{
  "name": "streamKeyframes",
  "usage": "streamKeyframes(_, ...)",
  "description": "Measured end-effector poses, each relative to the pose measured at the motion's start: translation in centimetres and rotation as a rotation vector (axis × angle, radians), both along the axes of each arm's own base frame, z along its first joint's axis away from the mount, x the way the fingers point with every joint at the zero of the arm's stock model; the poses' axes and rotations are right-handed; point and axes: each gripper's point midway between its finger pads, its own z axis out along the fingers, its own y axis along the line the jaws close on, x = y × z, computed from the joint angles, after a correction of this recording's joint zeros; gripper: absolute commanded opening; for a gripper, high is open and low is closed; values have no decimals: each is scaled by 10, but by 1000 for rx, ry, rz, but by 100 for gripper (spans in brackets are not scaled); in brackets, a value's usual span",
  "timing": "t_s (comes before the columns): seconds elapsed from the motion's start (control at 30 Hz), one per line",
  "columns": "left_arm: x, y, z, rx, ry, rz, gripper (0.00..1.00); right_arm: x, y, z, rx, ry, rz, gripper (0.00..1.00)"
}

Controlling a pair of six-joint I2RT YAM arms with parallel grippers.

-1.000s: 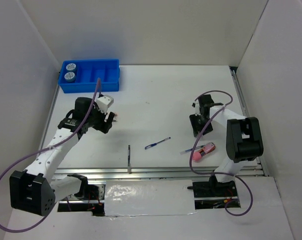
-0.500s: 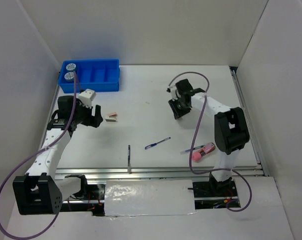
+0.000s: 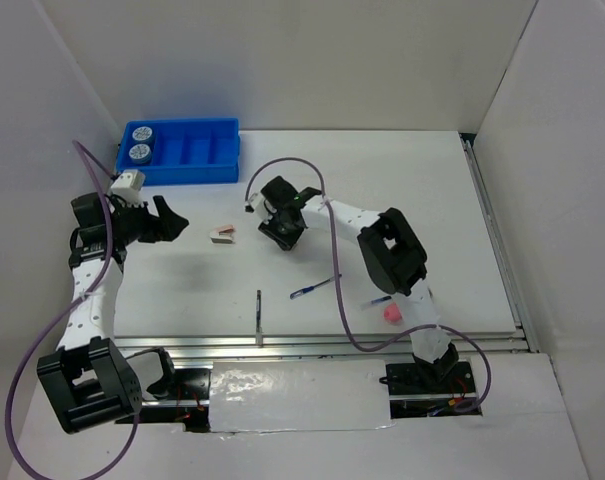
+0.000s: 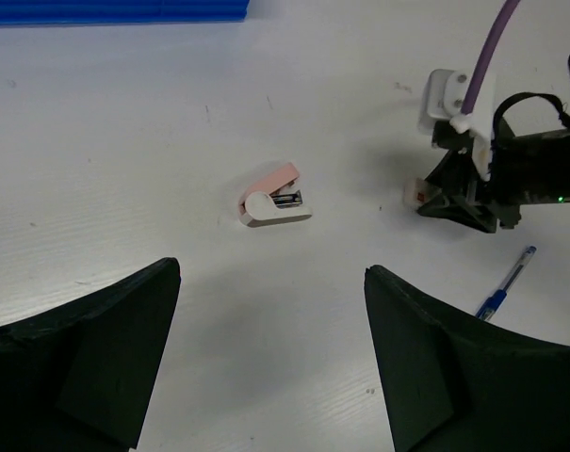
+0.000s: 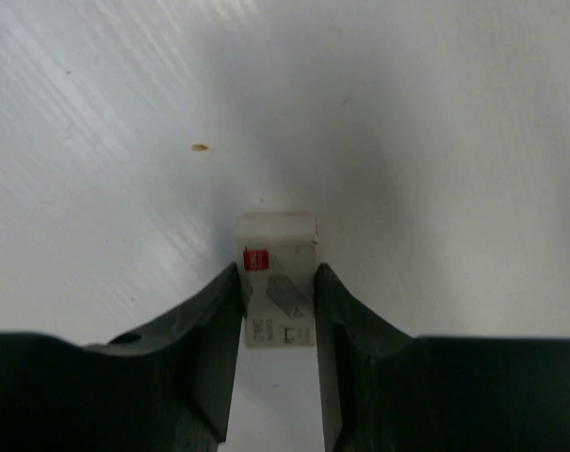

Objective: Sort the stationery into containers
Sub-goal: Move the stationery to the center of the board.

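I will next move my left gripper past the stapler (image 3: 221, 234), then down to the small white box between my right gripper's fingers.
The blue tray (image 3: 197, 163) stands at the far left with two tape rolls (image 3: 139, 142) in its left compartment. A small pink and white stapler (image 3: 221, 234) (image 4: 273, 200) lies on the table. My left gripper (image 3: 170, 220) (image 4: 270, 273) hangs open to the left of it, with nothing between its fingers. My right gripper (image 3: 282, 228) (image 5: 278, 278) is shut on a small white box with a red label (image 5: 278, 250) (image 4: 415, 193), low over the table right of the stapler. A blue pen (image 3: 315, 287) (image 4: 506, 287) and a thin dark stick (image 3: 259, 315) lie nearer the front.
A pink tube (image 3: 393, 313) and a second pen (image 3: 379, 298) lie at the front right, partly hidden by the right arm. Only the tray's edge (image 4: 115, 11) shows at the top of the left wrist view. White walls close in the table's sides and back.
My left gripper rose from over the stapler, drew back to the left and opened wider. My right gripper narrowed and swung from the right side to the table's middle.
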Motion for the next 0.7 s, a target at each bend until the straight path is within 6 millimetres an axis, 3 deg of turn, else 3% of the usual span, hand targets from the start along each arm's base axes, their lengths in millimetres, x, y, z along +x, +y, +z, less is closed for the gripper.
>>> streamKeyframes(0.07, 0, -3, 0, -19, -2, -6, 92, -6, 10, -5, -17, -9, 26, 36)
streamKeyframes(0.1, 0, -4, 0, -25, -5, -10, 93, -8, 14, -4, -13, -11, 33, 53)
streamKeyframes(0.27, 3, -19, 0, -40, -24, -49, 94, -14, 22, -1, 5, -6, 24, 85)
streamKeyframes(0.33, 4, -31, 2, -36, -37, -87, 94, -16, 19, 3, 18, 3, 4, 86)
streamKeyframes(0.43, 7, -55, 4, -18, -59, -168, 91, -23, 7, 28, 71, 16, -40, 86)
streamKeyframes(0.57, 23, -99, -2, 87, -52, -366, 84, -17, -37, 107, 226, -35, -137, 85)
streamKeyframes(0.63, 36, -127, -9, 166, -48, -496, 82, -5, -82, 152, 315, -98, -221, 84)
streamKeyframes(0.7, 42, -153, -21, 241, -32, -623, 80, 3, -135, 178, 361, -163, -328, 84)
